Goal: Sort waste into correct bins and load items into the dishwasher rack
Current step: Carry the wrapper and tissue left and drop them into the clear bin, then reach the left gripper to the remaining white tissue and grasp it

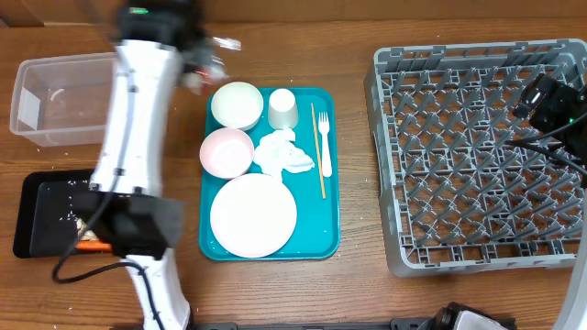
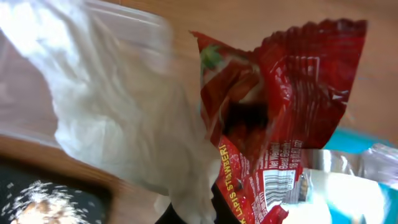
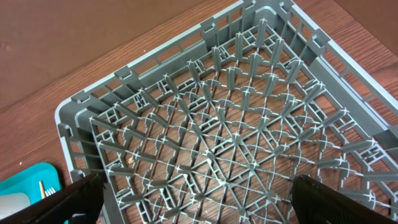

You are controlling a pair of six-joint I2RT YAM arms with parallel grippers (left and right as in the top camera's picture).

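Observation:
My left gripper shifts to the left in the overhead view next, over the open clear tub (image 1: pixel 70 99) (image 2: pixel 30 94), since the red wrapper still hangs outside the tub's rim.
My left gripper (image 1: pixel 206 62) is shut on the red shiny snack wrapper (image 2: pixel 273 106) and holds it in the air between the clear tub (image 1: pixel 60 101) and the teal tray (image 1: pixel 316 243). A blurred white shape beside the wrapper hides the jaws in the left wrist view. The napkin (image 1: pixel 280 153), plate (image 1: pixel 253 215), pink bowl (image 1: pixel 227 151), white bowl (image 1: pixel 237 104), cup (image 1: pixel 282 108), fork (image 1: pixel 325 137) and chopsticks (image 1: pixel 317 156) lie on the teal tray. My right gripper (image 3: pixel 202 205) is open and empty above the grey rack (image 1: pixel 477 156).
The black tray (image 1: pixel 46 206) at the left front holds beige crumbs and an orange carrot (image 1: pixel 87 245), partly hidden by my left arm. The clear tub also shows in the left wrist view (image 2: pixel 124 25). The rack (image 3: pixel 236 124) holds no items.

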